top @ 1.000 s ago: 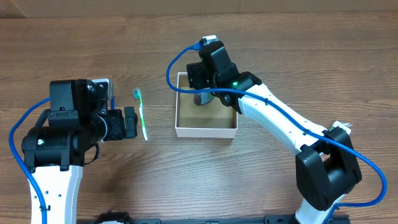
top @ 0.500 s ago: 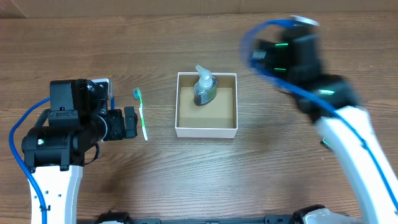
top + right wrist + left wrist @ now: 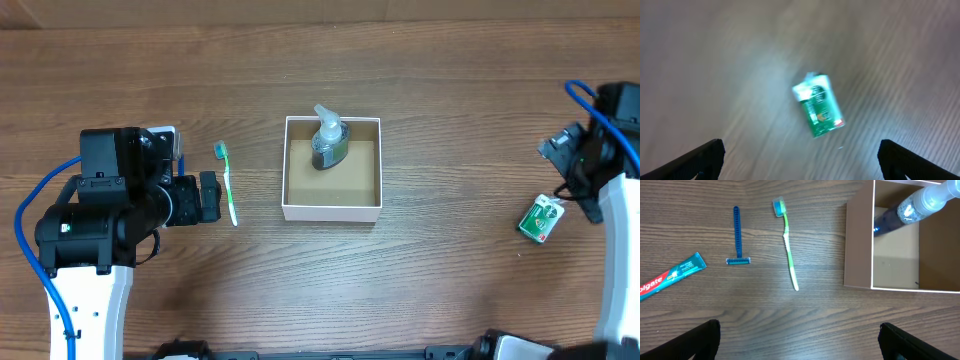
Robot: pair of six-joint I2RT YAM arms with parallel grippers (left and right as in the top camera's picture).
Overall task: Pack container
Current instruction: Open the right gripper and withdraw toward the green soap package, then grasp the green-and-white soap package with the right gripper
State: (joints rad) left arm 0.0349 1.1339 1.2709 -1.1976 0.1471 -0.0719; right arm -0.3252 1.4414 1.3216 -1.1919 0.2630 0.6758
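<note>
My right gripper is open above the long sides of the small green packet (image 3: pixel 540 217) (image 3: pixel 818 104), and those sides face its fingers. It will move down around them next and close.
The container (image 3: pixel 332 208), a white-walled square box with a brown inside, sits mid-table with a pump bottle (image 3: pixel 328 140) lying in its far part; it also shows in the left wrist view (image 3: pixel 859 245) with the bottle (image 3: pixel 910 210). A green toothbrush (image 3: pixel 229 185) (image 3: pixel 788 247) lies left of the container. My left gripper (image 3: pixel 208 197) (image 3: pixel 800 340) is open and empty beside the toothbrush. My right gripper (image 3: pixel 572 165) (image 3: pixel 800 160) is open and empty at the far right, above a small green packet (image 3: pixel 540 217) (image 3: pixel 818 104).
A blue razor (image 3: pixel 737 235) and a toothpaste tube (image 3: pixel 670 276) lie on the wooden table left of the toothbrush, the tube seen only in the left wrist view. The right arm is close to the table's right edge.
My right arm has let go of the pump bottle in the container and swung away to the far right over the green packet. The left arm has not moved.
</note>
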